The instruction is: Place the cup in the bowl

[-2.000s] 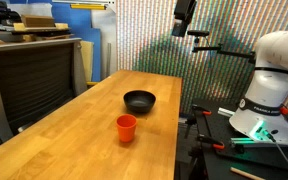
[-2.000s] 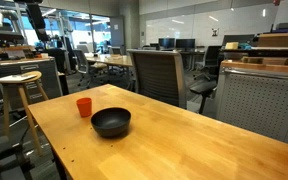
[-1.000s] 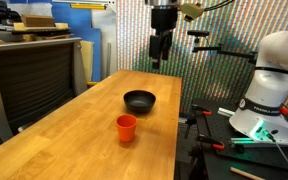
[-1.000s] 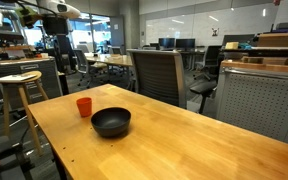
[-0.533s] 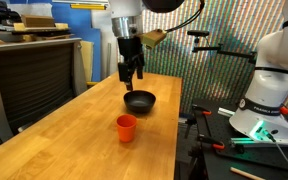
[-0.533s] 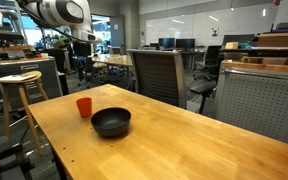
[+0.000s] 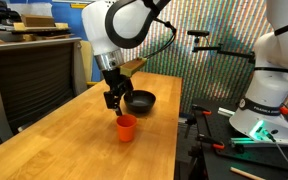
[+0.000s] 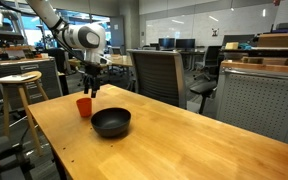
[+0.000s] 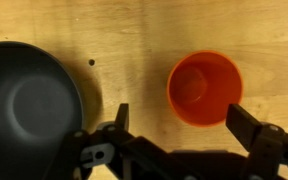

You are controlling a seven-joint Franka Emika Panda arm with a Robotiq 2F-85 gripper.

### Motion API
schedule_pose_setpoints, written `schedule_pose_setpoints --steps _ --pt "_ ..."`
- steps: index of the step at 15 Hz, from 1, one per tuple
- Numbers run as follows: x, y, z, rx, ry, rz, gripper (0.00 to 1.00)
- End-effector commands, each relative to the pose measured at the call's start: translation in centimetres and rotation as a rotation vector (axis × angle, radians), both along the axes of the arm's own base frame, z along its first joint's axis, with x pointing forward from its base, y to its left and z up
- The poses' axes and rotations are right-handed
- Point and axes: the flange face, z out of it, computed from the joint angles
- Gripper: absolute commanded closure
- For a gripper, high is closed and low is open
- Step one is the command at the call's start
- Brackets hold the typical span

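Next, my gripper moves down to the cup's rim on the side (image 7: 129,116) (image 9: 170,90) by the bowl, one finger inside and one outside, because the cup's empty opening faces up.
The orange-red cup (image 7: 126,127) stands upright and empty on the wooden table in both exterior views (image 8: 84,106). The black bowl (image 7: 139,100) sits just beyond it, empty, and also shows nearer the camera (image 8: 111,122). My gripper (image 7: 114,100) hangs open just above the cup, also visible in the exterior view (image 8: 90,88). In the wrist view the cup (image 9: 204,88) lies just ahead of my open gripper (image 9: 179,122), the bowl (image 9: 29,105) at the left. The fingers touch nothing.
The wooden table (image 7: 74,140) runs long, with the cup well in from its edges. A wooden stool (image 8: 19,85) and an office chair (image 8: 156,72) stand beside the table. The robot base (image 7: 264,100) sits on a bench at one end.
The arm has swung down from high above the far end of the table to just above the cup. The cup and the bowl have not moved.
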Motion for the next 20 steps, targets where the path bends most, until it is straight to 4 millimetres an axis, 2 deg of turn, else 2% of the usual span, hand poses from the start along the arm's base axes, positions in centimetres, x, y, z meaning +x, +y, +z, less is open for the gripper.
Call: schedule_pose_setpoints --steps 1,4,5,6,7,10,15,17,20 --pt "0.5 0.1 -1.6 0.052 0.068 -0.02 0.0" --pt "-0.4 -0.8 -3.6 0.054 0.111 -0.069 0.0" --pt "-0.6 -1.2 -4.1 0.029 0.105 -0.082 0.25" --pt "-0.7 -1.5 -4.4 0.002 0.099 -0.093 0.26" --pt "-0.6 -2.0 -4.6 -0.02 0.087 -0.111 0.32" --pt "-0.2 -2.9 -4.6 -0.039 0.062 -0.156 0.58" --pt "0.0 -2.5 -3.4 -0.048 0.033 -0.172 0.96" --pt "0.0 -2.0 -2.4 -0.034 0.012 -0.169 1.0" --pt "-0.3 -1.6 0.6 -0.034 -0.045 -0.168 0.99"
